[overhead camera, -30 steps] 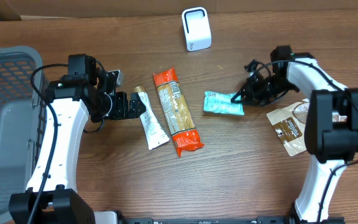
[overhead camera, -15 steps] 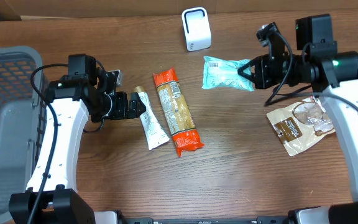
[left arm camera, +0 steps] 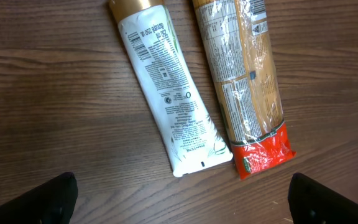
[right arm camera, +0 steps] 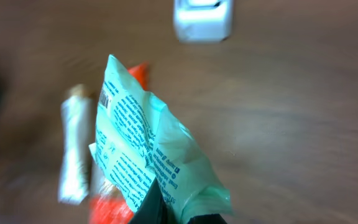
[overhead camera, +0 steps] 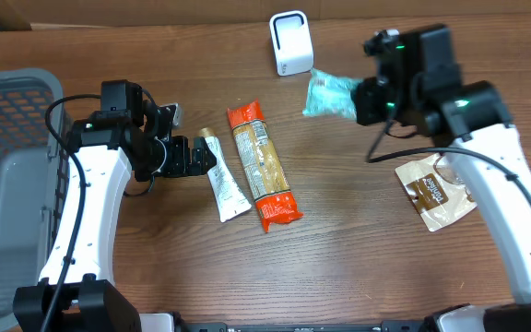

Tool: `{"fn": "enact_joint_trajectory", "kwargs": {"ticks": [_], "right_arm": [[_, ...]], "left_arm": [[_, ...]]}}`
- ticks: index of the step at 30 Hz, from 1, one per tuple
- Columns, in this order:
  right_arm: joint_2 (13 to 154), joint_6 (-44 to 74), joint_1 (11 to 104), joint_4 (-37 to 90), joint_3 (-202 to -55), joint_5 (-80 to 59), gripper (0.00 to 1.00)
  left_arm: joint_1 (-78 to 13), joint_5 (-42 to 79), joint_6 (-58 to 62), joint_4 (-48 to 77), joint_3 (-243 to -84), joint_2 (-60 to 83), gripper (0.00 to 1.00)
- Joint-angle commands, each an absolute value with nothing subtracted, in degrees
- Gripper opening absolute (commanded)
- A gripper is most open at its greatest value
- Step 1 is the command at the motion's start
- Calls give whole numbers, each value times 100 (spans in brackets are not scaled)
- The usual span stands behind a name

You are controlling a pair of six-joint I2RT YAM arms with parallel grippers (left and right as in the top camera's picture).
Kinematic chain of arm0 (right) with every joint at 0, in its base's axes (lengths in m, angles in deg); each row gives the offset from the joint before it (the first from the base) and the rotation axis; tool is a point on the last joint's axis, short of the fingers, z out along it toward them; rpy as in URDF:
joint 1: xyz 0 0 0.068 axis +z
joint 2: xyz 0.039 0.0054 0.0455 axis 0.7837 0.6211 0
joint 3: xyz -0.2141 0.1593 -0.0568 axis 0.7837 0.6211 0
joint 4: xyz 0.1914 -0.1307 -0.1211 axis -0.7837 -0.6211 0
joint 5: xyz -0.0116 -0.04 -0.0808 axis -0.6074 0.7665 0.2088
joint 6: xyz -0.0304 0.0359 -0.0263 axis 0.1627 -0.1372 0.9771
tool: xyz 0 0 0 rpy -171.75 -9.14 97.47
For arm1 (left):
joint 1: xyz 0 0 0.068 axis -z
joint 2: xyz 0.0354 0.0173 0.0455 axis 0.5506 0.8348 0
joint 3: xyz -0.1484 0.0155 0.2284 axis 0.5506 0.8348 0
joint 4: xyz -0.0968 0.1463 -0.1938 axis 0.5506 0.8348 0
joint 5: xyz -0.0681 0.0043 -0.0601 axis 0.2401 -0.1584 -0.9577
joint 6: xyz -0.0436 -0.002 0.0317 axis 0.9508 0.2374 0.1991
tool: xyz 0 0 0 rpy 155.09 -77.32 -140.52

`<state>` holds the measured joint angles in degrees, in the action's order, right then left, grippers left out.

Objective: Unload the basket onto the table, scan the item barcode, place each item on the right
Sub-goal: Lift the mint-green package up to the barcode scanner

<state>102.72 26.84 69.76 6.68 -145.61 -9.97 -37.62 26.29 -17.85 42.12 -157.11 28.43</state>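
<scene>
The teal packet (overhead camera: 328, 95) hangs short of the scanner, so it goes there next in my right gripper. Then it goes back and down over the brown pouch (overhead camera: 437, 192) for release.
My right gripper (overhead camera: 358, 100) is shut on one end of a teal packet (overhead camera: 328, 95) and holds it in the air just right of the white scanner (overhead camera: 291, 42). In the right wrist view the packet (right arm camera: 142, 137) rises from the right gripper (right arm camera: 176, 210), printed side and a small barcode toward the camera, with the scanner (right arm camera: 202, 18) blurred at the top. My left gripper (overhead camera: 192, 148) is open and hovers left of a white tube (overhead camera: 226, 184). Seen from the left wrist, the left gripper (left arm camera: 182, 205) has nothing between its fingers, and the tube (left arm camera: 173, 99) lies ahead.
An orange pasta packet (overhead camera: 262, 164) lies beside the tube, also in the left wrist view (left arm camera: 247, 81). A brown pouch (overhead camera: 439, 189) lies at the right under my right arm. A grey basket (overhead camera: 12, 175) stands at the left edge.
My right gripper has lifted the teal packet off the table, nearly straight up. The left arm has not moved.
</scene>
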Motion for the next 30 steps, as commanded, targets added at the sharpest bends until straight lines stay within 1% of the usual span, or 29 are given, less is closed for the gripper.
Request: {"fn": "enact_joint_trajectory", "kwargs": {"ticks": [1, 3, 5, 7, 8, 11, 15, 20, 21, 26, 30], "right_arm": [[10556, 2155, 7588, 1426, -14633, 2060, 4], [10792, 2406, 7830, 2082, -14633, 3005, 4], [11081, 3160, 8009, 2775, -14633, 3365, 4], [11363, 4176, 8093, 3288, -14633, 3376, 4], [11568, 4950, 8117, 3647, -14633, 3374, 4], [12010, 6408, 8117, 4558, -14633, 3374, 4], [12580, 7704, 8110, 6156, -14633, 3461, 4], [13242, 9151, 8077, 7808, -14633, 3409, 4], [13334, 9346, 8075, 7985, -14633, 3378, 4], [14095, 10991, 8044, 9644, -14633, 3042, 4], [14534, 11951, 8023, 9891, -14633, 2849, 4]], "left_arm": [[-3751, 2629, -1894, 4208, -15713, 2872, 100], [-3751, 2629, -1897, 4208, -15713, 2872, 100], [-3751, 2627, -1894, 4208, -15713, 2872, 100], [-3751, 2627, -1897, 4208, -15713, 2872, 100], [-3751, 2629, -1894, 4208, -15713, 2872, 100], [-3751, 2627, -1894, 4208, -15713, 2872, 100], [-3751, 2627, -1897, 4208, -15713, 2872, 100], [-3751, 2627, -1897, 4208, -15713, 2872, 100], [-3751, 2629, -1894, 4208, -15713, 2872, 100], [-3751, 2629, -1894, 4208, -15713, 2872, 100], [-3751, 2627, -1894, 4208, -15713, 2872, 100]]}}
